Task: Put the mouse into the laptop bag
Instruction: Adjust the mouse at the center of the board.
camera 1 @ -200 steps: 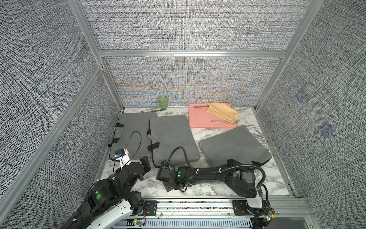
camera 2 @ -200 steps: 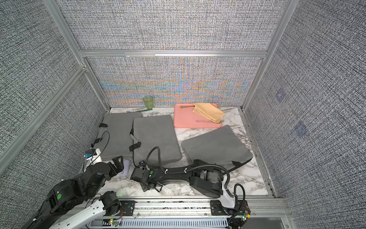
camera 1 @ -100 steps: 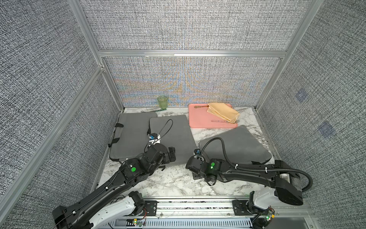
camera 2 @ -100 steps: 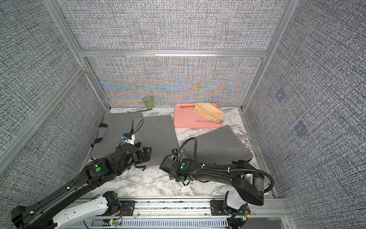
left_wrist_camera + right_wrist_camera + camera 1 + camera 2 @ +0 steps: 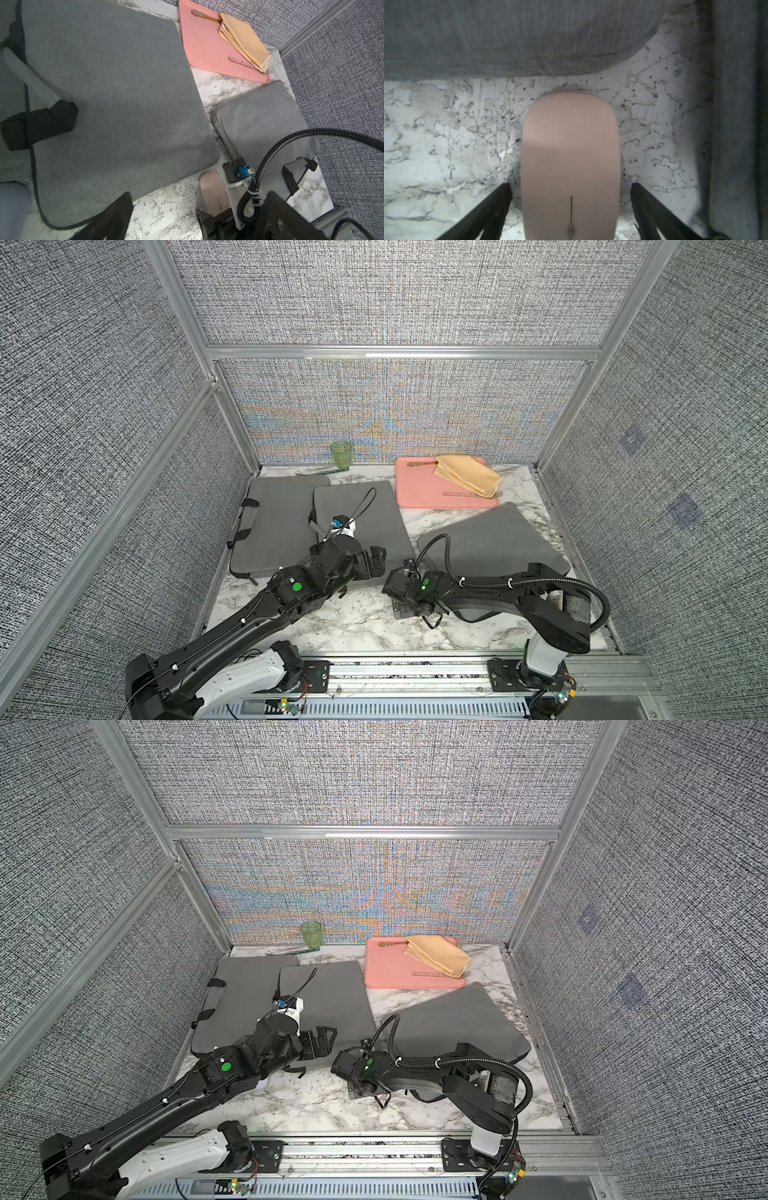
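Note:
I will slide my right gripper outward along the pink mouse (image 5: 571,135) next and close its fingers on the mouse's far half, because that part is farther outward than my open fingers.
A pink mouse (image 5: 571,135) lies flat on the marble just off the front edge of the middle grey laptop bag (image 5: 361,522). My right gripper (image 5: 570,184) straddles it, open, with a gap on each side of the mouse. In both top views the right gripper (image 5: 394,597) hides the mouse. The left wrist view shows the mouse (image 5: 209,191) poking out beneath the right gripper's camera mount. My left gripper (image 5: 376,562) hovers open and empty over the middle bag's front corner. Two more grey bags lie to the left (image 5: 274,522) and right (image 5: 494,543).
A pink tray (image 5: 419,489) at the back holds a folded yellow napkin (image 5: 467,477) and cutlery. A green glass (image 5: 340,454) stands by the back wall. A pale lavender object (image 5: 12,209) lies under my left arm. Fabric walls close in three sides.
Both arms have swung from the front left toward the middle of the table. The right jaws, narrower before, have spread wide. The left jaws stayed open.

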Robot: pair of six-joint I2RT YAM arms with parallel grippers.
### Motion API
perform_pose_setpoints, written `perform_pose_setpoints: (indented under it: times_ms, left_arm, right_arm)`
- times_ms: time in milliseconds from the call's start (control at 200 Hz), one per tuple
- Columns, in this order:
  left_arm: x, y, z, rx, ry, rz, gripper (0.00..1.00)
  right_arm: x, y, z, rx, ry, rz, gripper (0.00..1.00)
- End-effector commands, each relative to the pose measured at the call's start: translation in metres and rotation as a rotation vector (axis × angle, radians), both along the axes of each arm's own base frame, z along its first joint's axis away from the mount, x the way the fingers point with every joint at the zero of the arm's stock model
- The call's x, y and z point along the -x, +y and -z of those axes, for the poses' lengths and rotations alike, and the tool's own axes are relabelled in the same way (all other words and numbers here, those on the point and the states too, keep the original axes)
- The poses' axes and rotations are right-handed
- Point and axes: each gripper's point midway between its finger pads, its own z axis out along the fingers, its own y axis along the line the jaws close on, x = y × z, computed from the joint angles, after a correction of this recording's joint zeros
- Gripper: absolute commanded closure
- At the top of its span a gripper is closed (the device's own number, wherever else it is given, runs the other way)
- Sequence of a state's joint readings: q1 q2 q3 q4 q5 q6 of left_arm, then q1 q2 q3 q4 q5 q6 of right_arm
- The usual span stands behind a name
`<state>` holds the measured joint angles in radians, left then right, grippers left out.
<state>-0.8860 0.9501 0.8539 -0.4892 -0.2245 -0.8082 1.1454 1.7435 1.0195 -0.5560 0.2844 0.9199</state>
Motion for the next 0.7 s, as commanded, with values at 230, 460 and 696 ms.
perform_pose_setpoints:
  times_ms: [230, 460, 696]
  left_arm:
    - [0.0, -0.011, -0.004, 0.041, -0.013, 0.046, 0.0]
    - [0.001, -0.009, -0.004, 0.048, -0.019, 0.043, 0.0]
    - [0.003, -0.008, -0.006, 0.055, -0.025, 0.044, 0.0]
  right_arm:
    - [-0.006, 0.011, 0.0, -0.007, 0.008, -0.011, 0.05]
    - [-0.016, 0.013, 0.018, 0.003, 0.043, 0.012, 0.15]
    - [-0.019, 0.002, 0.008, -0.027, 0.028, 0.039, 0.48]
